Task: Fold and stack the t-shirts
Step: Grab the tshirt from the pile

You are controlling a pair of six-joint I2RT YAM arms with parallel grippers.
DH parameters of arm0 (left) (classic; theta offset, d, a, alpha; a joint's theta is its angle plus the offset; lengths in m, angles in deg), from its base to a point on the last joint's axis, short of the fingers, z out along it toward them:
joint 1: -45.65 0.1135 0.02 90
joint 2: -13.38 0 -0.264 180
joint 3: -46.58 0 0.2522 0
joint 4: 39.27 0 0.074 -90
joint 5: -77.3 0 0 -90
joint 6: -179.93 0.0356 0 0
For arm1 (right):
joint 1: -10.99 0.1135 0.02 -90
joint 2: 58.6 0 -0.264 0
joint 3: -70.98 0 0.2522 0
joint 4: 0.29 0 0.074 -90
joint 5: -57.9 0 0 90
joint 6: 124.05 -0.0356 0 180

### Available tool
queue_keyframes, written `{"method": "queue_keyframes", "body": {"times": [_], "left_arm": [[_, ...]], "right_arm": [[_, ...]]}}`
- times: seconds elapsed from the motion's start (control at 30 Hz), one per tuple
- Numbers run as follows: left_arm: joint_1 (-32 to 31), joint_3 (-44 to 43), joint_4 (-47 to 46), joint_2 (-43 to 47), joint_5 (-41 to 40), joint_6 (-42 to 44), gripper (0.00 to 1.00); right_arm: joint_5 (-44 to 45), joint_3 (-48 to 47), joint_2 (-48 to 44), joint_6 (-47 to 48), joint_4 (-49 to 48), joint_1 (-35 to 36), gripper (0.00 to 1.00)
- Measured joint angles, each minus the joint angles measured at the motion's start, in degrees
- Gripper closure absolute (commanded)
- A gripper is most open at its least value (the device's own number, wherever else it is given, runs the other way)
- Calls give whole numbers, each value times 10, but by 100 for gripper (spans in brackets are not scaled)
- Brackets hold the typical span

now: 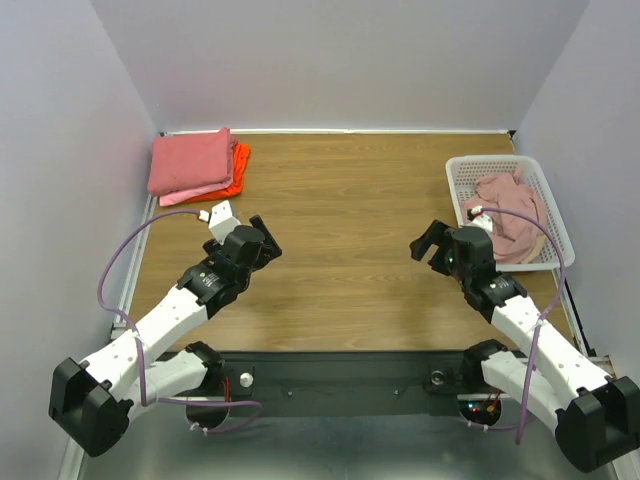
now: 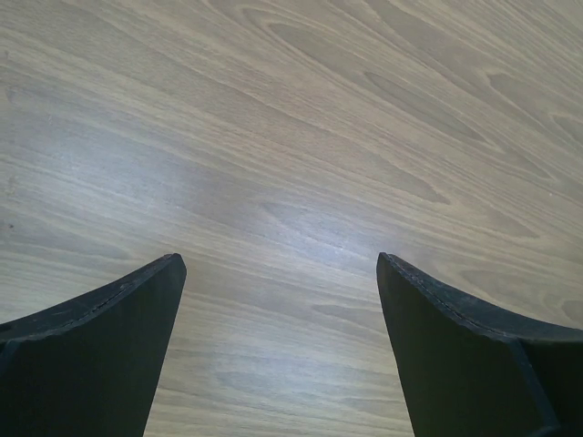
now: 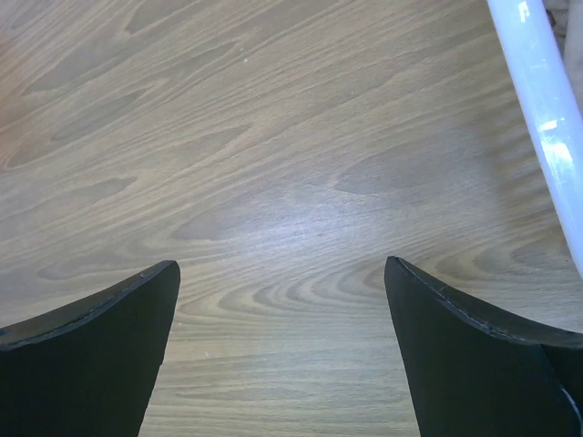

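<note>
I will next move my right gripper outward over the basket's white rim, down onto the far folds of the dusty-pink t-shirt (image 1: 512, 215), as it covers the beige one.
A stack of folded t-shirts lies at the far left of the table: a coral-pink one (image 1: 190, 160) on top, a pale-pink one (image 1: 205, 192) under it and an orange-red one (image 1: 240, 172) at the bottom. A crumpled dusty-pink t-shirt (image 1: 512, 215) lies in the white lattice basket (image 1: 500, 167) at the far right, with a beige one (image 1: 541, 240) showing under it. My left gripper (image 1: 266, 240) is open and empty over bare wood, in front of the stack. My right gripper (image 1: 428, 245) is open and empty, just left of the basket. Both wrist views show spread fingers over bare wood.
The basket's white rim (image 3: 537, 109) shows at the top right of the right wrist view. Grey walls close in the table at the back and both sides. A purple cable (image 1: 120, 265) loops beside the left arm.
</note>
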Motion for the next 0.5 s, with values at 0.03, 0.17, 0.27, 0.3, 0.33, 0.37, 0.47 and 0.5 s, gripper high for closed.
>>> {"method": "queue_keyframes", "body": {"times": [0.03,0.17,0.27,0.3,0.33,0.37,0.47,0.5], "left_arm": [[0,0,0,0,-1,0,2],[0,0,0,-7,-5,2,1],[0,0,1,-12,-6,6,1],[0,0,1,-13,-7,7,1],[0,0,1,-13,-7,9,2],[0,0,0,-13,-9,11,2],[0,0,0,-13,-11,17,1],[0,0,0,-12,-11,19,2]], "right_arm": [[1,0,0,0,0,0,0],[17,-23,8,10,10,0,0],[55,-71,32,17,20,0,0],[82,-95,48,20,21,0,0],[105,-124,69,23,23,-1,0],[131,-161,96,27,26,-5,0],[147,-235,164,35,35,-43,0],[140,-266,201,37,33,-80,0]]}}
